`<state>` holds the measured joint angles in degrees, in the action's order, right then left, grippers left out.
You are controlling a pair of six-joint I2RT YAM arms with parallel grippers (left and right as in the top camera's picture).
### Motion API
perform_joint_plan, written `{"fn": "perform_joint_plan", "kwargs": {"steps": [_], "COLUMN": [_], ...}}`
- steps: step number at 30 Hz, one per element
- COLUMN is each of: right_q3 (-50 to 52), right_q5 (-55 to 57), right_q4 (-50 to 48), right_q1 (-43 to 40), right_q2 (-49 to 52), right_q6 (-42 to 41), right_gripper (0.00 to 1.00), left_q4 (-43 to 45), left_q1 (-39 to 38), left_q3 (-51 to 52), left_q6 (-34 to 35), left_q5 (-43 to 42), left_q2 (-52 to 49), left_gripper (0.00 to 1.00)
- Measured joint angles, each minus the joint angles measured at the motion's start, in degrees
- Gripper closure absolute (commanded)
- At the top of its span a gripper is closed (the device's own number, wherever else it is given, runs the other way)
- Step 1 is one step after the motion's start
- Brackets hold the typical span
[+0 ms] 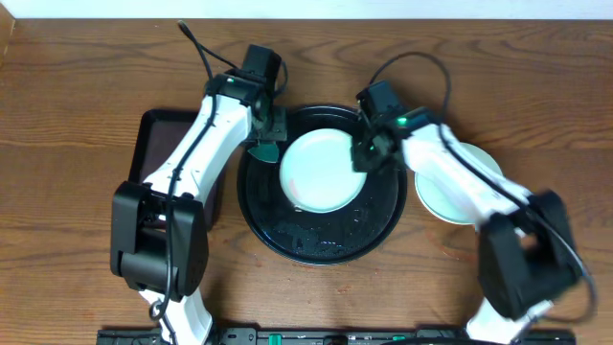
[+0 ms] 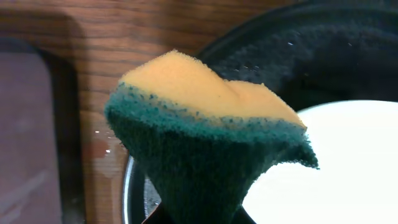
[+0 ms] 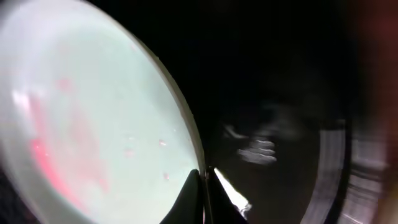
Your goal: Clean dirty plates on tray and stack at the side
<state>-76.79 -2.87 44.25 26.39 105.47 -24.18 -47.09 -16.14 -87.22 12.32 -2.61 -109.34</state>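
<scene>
The robot's right hand should lift next, go right in the overhead view and let go of the plate at the stacking spot's edge by the tray (image 1: 426, 193), because one pale plate lies there.
A mint-green plate (image 1: 316, 172) with red smears lies on the black round tray (image 1: 287, 240). My left gripper (image 1: 265, 137) is shut on a yellow-and-green sponge (image 1: 263, 152) and holds it over the tray's left rim, just beside the plate. In the left wrist view the sponge (image 2: 205, 124) fills the middle, with the plate (image 2: 336, 162) at the right. My right gripper (image 1: 367, 153) is shut on the plate's right rim. The right wrist view shows its jaws (image 3: 202, 183) pinching that rim, with the smeared plate (image 3: 93, 124) to the left. One more pale plate lies right of the tray, partly under my right arm.
A smaller dark rectangular tray (image 1: 158, 144) lies on the wooden table left of the round tray, under my left arm. It also shows in the left wrist view (image 2: 25, 137). The round tray's bare surface (image 3: 280, 93) looks wet.
</scene>
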Motion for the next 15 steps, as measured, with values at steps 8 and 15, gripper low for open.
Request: {"fn": "perform_joint_plan", "kwargs": {"steps": [8, 15], "right_q3": [-0.1, -0.1], "right_q5": [20.7, 41.3], "right_q4": [5.5, 5.7], "right_q1": [5.6, 13.9], "right_q2": [-9.1, -12.1], "right_q6": [1.5, 1.9], "right_gripper": [0.99, 0.99], "left_q4": [0.0, 0.2], "left_q1": [2.1, 1.3], "left_q3": [0.0, 0.0], "left_q6": [1.2, 1.2], "left_q5": [0.0, 0.0], "left_q2": [0.0, 0.0], "left_gripper": [0.93, 0.92]}}
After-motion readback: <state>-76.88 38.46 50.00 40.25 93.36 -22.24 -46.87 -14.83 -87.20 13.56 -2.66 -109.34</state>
